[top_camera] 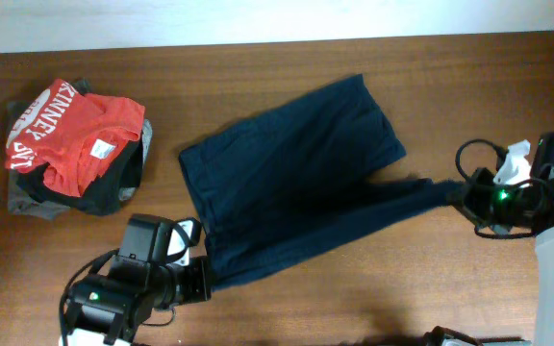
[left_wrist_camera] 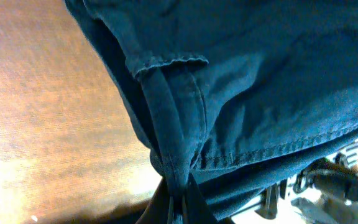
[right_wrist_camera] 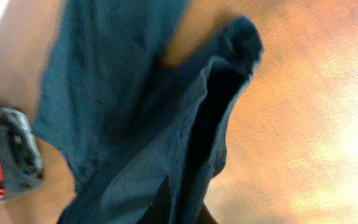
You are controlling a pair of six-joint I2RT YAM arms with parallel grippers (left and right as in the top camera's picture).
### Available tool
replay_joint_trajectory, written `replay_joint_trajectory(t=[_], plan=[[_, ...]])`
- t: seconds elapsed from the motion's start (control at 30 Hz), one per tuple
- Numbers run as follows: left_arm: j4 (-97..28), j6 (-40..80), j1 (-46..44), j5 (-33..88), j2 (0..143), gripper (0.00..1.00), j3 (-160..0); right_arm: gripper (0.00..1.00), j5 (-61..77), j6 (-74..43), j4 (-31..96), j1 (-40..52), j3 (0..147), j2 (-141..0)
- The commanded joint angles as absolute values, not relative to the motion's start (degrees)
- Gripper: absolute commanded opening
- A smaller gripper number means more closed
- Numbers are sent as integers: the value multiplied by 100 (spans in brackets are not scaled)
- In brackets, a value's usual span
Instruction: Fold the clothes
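Note:
My right gripper moves outward, over the flat leg's end [top_camera: 377,125], next and releases the cloth there, since the held leg is pulled away from the flat one.
The dark navy shorts [top_camera: 296,173] lie spread across the middle of the wooden table, one leg reaching toward the back right. My left gripper [top_camera: 203,279] is shut on the near left corner of the shorts, by the waistband; the pinched fold of cloth shows in the left wrist view [left_wrist_camera: 178,202]. My right gripper [top_camera: 455,192] is shut on the end of the other leg, which is pulled out to the right. In the right wrist view the navy cloth [right_wrist_camera: 135,124] hangs over the fingers [right_wrist_camera: 179,208] and hides most of them.
A pile of clothes sits at the far left: a red shirt with white lettering [top_camera: 70,130] on top of grey and black garments [top_camera: 113,187]. It also shows in the right wrist view [right_wrist_camera: 5,155]. A white wall edge [top_camera: 258,19] runs along the back of the table.

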State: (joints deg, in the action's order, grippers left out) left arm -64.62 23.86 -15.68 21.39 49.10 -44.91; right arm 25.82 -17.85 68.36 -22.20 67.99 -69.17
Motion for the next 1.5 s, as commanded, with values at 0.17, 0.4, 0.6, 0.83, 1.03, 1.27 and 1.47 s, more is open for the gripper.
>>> replay_joint_trajectory(t=[0.17, 0.4, 0.6, 0.83, 1.03, 1.27, 1.47], plan=[[-5046, 2606, -1472, 952, 5684, 1, -4517, 4, 3336, -2049, 4174, -2060, 7041, -7564], [-3892, 2939, -996, 574, 6805, 0, -4517, 4, 3387, -2770, 2305, -1498, 7041, -8648], [-2451, 3000, -676, 613, 7408, 0, -4517, 4, 3334, -3225, 891, -1352, 7041, -9679], [-1363, 3024, -607, 593, 8101, 1, -4517, 4, 3212, -3463, -84, -1205, 7041, -10527], [-685, 3065, -607, 523, 8877, 1, -4517, 4, 3022, -3459, -572, -1048, 7041, -10899], [-471, 3282, -604, 139, 9041, 1, -4517, 4, 2794, -3459, -646, -862, 7041, -11000], [-513, 3391, -604, -49, 9041, 4, -4517, 4, 2635, -3461, -860, -705, 7041, -11000]])
